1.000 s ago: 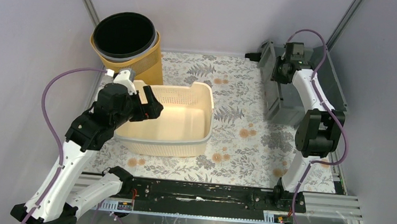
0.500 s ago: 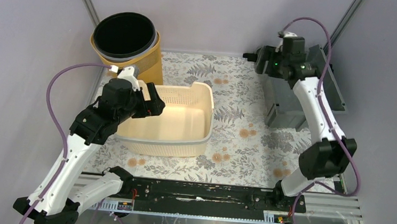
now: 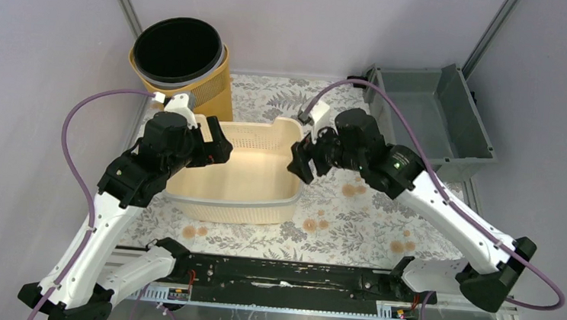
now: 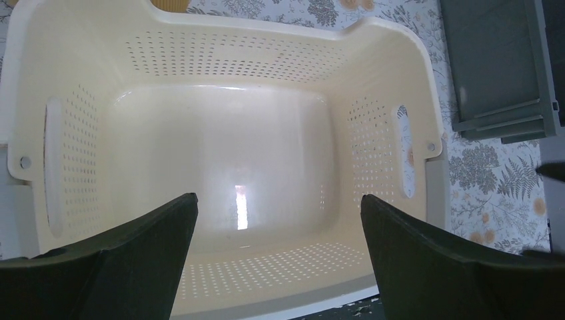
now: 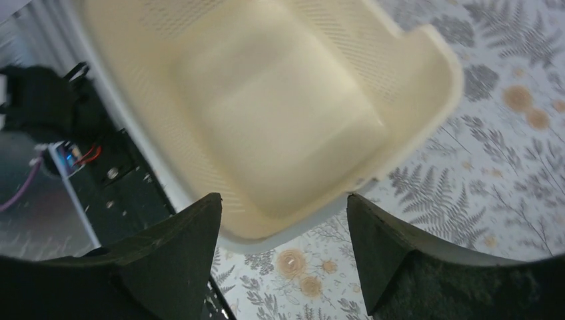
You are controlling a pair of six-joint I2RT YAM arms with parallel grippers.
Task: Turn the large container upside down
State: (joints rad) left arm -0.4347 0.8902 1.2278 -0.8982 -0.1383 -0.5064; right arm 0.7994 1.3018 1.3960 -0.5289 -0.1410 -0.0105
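Note:
Because the basket's near rim (image 3: 233, 201) (image 5: 136, 130) stands clear of the bar, I should swing my right gripper back, to the left in the top view, turning and lowering onto it.
The large container is a cream perforated basket (image 3: 245, 174), upright and open side up on the floral mat. It fills the left wrist view (image 4: 220, 153) and shows blurred in the right wrist view (image 5: 280, 107). My left gripper (image 3: 215, 145) is open and empty, hovering over the basket's left rim; its fingers (image 4: 113, 267) frame the near wall. My right gripper (image 3: 301, 160) is open and empty, just above the basket's right rim, with the fingers (image 5: 166, 260) over the basket's corner and the mat.
A yellow bin with a black liner (image 3: 179, 60) stands at the back left, close behind the basket. A grey tray (image 3: 430, 118) lies at the back right and shows in the left wrist view (image 4: 496, 60). The black rail (image 3: 279, 274) runs along the near edge.
My right arm has swung from the grey tray at the back right across to the basket's right rim. My left gripper has hardly moved over the left rim. The basket has not moved.

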